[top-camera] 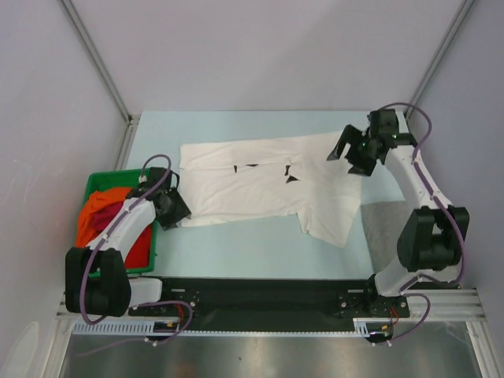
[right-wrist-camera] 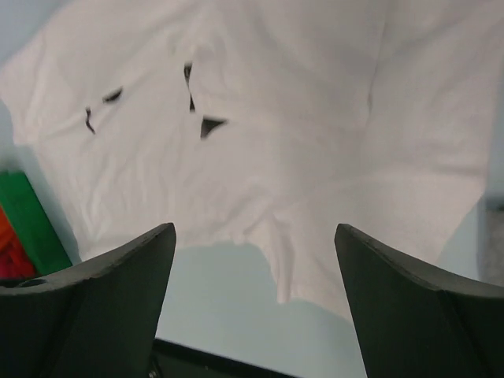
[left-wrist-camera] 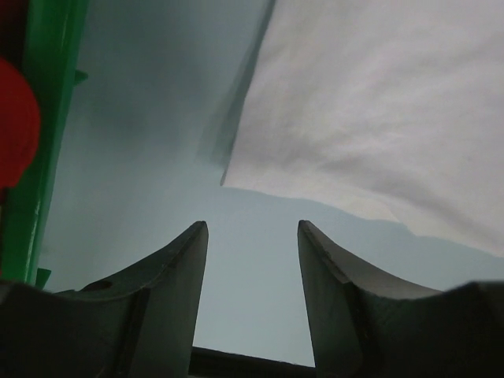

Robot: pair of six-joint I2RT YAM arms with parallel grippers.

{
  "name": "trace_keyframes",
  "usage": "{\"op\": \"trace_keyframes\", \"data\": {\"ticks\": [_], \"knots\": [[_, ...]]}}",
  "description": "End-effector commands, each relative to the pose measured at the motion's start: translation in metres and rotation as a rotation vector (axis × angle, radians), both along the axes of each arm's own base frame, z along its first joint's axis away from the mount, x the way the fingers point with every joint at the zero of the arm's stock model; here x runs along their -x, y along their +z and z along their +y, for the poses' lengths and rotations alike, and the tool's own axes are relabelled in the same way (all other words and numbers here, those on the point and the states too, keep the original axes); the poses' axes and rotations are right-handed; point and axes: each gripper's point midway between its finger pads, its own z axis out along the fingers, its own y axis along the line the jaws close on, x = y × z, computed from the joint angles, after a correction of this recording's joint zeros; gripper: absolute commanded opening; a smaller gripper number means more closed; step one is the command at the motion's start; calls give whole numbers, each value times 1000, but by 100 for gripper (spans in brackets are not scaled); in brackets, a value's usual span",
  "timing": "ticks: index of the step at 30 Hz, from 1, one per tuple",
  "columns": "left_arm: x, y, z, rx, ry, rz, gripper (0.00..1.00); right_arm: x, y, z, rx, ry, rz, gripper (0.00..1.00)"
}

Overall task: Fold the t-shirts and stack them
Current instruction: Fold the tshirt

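Observation:
The white t-shirt's near corner (top-camera: 183, 225) by the green bin (top-camera: 102, 179) lies flat on the tabletop, so my left gripper lowers onto it next with its fingers open.
A white t-shirt (top-camera: 260, 181) lies spread on the pale table, with small dark marks near its middle; it also shows in the left wrist view (left-wrist-camera: 378, 102) and the right wrist view (right-wrist-camera: 276, 134). My left gripper (top-camera: 175, 211) is open and empty, low over the table by the shirt's near left corner. My right gripper (top-camera: 353, 153) is open and empty above the shirt's right end. An orange t-shirt (top-camera: 102, 206) and a dark red t-shirt (top-camera: 140, 248) lie bunched in the green bin (top-camera: 102, 179). A grey t-shirt (top-camera: 386, 224) lies partly hidden under the right arm.
The green bin stands at the table's left edge, its wall close to the left gripper (left-wrist-camera: 47, 118). A black rail (top-camera: 260, 295) runs along the near edge. Pale walls and metal posts enclose the table at the back and sides.

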Motion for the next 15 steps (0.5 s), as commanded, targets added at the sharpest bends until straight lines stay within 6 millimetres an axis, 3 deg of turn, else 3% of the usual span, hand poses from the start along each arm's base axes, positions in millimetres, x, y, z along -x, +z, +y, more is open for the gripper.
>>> {"op": "trace_keyframes", "data": {"ticks": [1,2,3,5,6,7,9,10,15], "knots": [[-4,-5,1,38,148,-43,55,41,1,25,-30,83,-27,88],[-3,-10,1,42,168,-34,55,63,-19,33,-37,105,28,88],[1,-17,2,41,187,-17,54,75,-11,38,-60,116,0,88],[0,-23,4,44,232,-18,52,93,-18,42,-81,131,-2,87],[-2,-24,7,34,250,-26,50,107,-30,44,-89,138,32,86],[1,-28,8,34,275,-25,50,118,-25,46,-96,151,17,86],[0,-32,10,39,299,-32,47,137,-36,45,-96,159,42,86],[-1,-33,10,42,311,-31,47,145,-30,45,-94,162,21,86],[1,-45,12,31,329,0,46,174,-39,42,-87,162,41,86]]}}
